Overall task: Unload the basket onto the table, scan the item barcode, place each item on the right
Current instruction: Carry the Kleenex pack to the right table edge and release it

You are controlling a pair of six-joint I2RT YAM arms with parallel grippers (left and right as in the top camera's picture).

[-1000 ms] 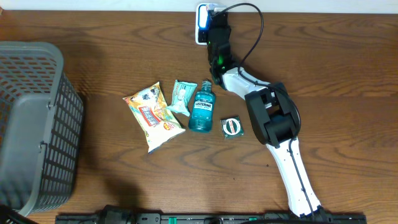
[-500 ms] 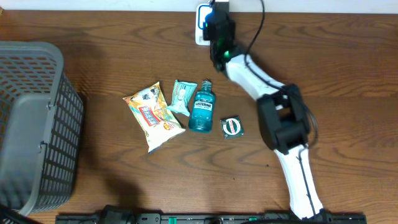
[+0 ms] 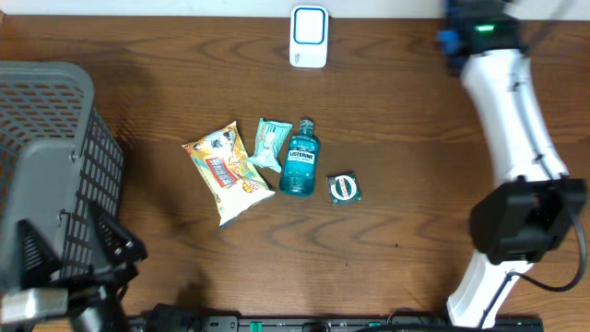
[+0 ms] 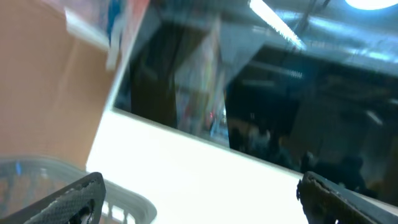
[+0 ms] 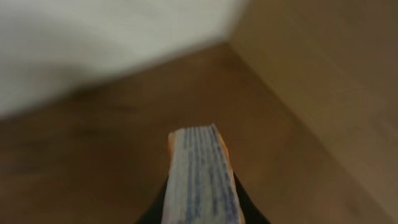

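Note:
Next, the right gripper swings back and to the right in the overhead view over the table's bare side and releases, with the item clear of the scanner [image 3: 309, 37].
The white scanner [image 3: 309, 37] stands at the back middle of the table. My right gripper [image 3: 454, 28] is far to its right at the back edge, shut on a thin flat blue-and-white item [image 5: 200, 177] with orange edges, seen edge-on between the dark fingers [image 5: 246, 208]. A blue corner of that item [image 3: 447, 40] shows in the overhead view. My left gripper [image 3: 78, 247] hovers open over the near corner of the grey basket [image 3: 46, 120]. In the left wrist view its fingers [image 4: 74, 198] stand wide apart with nothing between them.
A snack bag [image 3: 224, 170], a mint-green packet [image 3: 270, 143], a blue mouthwash bottle [image 3: 299, 159] and a small square packet [image 3: 343, 187] lie in a row mid-table. The right arm [image 3: 516, 138] runs along the right side.
The right arm has swung from the scanner to the back right corner with the item still in its grip. The left gripper has come into view at the front left.

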